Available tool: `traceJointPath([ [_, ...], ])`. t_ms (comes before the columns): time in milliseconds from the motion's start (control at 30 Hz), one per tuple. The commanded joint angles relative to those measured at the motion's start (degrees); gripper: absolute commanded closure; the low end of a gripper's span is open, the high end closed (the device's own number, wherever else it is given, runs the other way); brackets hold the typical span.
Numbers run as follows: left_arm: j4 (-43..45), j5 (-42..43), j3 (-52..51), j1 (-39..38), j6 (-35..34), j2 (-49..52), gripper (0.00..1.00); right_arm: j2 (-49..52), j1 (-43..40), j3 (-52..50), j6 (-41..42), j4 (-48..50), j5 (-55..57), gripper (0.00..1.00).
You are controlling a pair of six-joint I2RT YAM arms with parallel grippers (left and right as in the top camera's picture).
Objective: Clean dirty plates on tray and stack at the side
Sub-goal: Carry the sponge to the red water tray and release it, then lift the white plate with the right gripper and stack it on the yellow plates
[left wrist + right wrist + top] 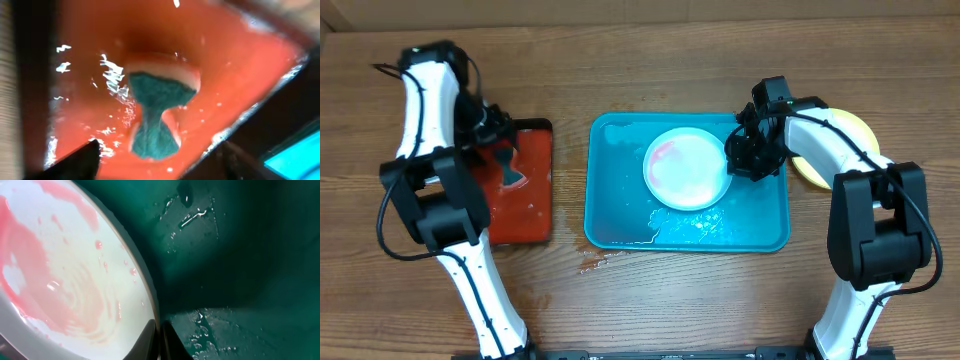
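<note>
I will next raise my right gripper, then lower it onto the yellow-green plate to the right in the overhead view and let go, because that plate is beside the tray.
A plate with a white centre, a pale blue rim and pink-red smears lies in the blue tray. My right gripper is at the plate's right edge, its fingers shut on the rim. The right wrist view shows the fingers pinching the rim of the smeared plate above the wet tray floor. A yellow-green plate lies on the table right of the tray, partly hidden by my right arm. My left gripper is open above a sponge.
A teal and white sponge lies on the wet red tray, below my open left fingers. The red tray stands left of the blue tray. Water is spilled on the table at the blue tray's front left corner.
</note>
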Motion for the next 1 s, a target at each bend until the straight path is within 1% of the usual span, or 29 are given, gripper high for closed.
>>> traceJointPath([
  [0,-1.33,0.52,8.94,2.10,0.35,-2.49,0.08,-1.99,0.44,5.33,-2.05,-1.20,2.54,0.96],
  [33,-1.73,0.52,10.99,2.36,0.33,-2.49,0.02,-2.71,1.11,6.58,-2.05,-1.79,4.31,0.96],
  [100,-2.29,0.52,13.75,2.58,0.28,-2.49,0.00,-4.09,3.17,8.85,-3.34,-2.95,9.18,0.96],
  [167,-2.43,0.50,15.04,2.58,0.31,-2.49,0.00,-5.64,6.58,11.21,-4.90,-4.61,17.33,0.96],
  [367,-2.40,0.46,15.02,2.54,0.33,-2.49,0.01,-7.39,20.37,16.35,-5.05,-7.56,50.40,0.96],
  [533,-2.40,0.26,15.02,2.54,0.33,-2.47,0.00,-7.39,30.40,16.63,-5.07,-6.12,78.40,0.96],
  [600,-2.38,0.26,15.02,2.54,0.33,-2.49,0.00,-7.39,33.35,16.63,-7.41,-5.31,87.12,0.96],
  [633,-2.40,0.26,15.02,2.54,0.33,-2.47,0.01,-7.39,34.45,16.63,-9.51,-4.79,89.68,0.96],
  [667,-2.40,0.26,15.02,2.54,0.33,-2.47,0.00,-7.39,35.87,16.63,-13.27,-3.85,92.32,0.96],
  [767,-2.38,0.26,15.02,2.54,0.33,-2.49,0.00,-7.39,38.58,16.63,-22.38,-0.63,94.66,0.96],
  [800,-2.40,0.26,15.02,2.54,0.33,-2.49,0.00,-7.39,39.87,16.63,-27.21,1.77,94.62,0.96],
  [867,-2.38,0.26,15.02,2.54,0.33,-2.49,0.00,-7.39,40.98,16.63,-30.67,4.48,94.60,0.96],
  [967,-2.38,0.26,15.02,2.54,0.33,-2.47,0.00,-7.39,42.36,16.63,-32.98,7.34,94.57,0.96],
])
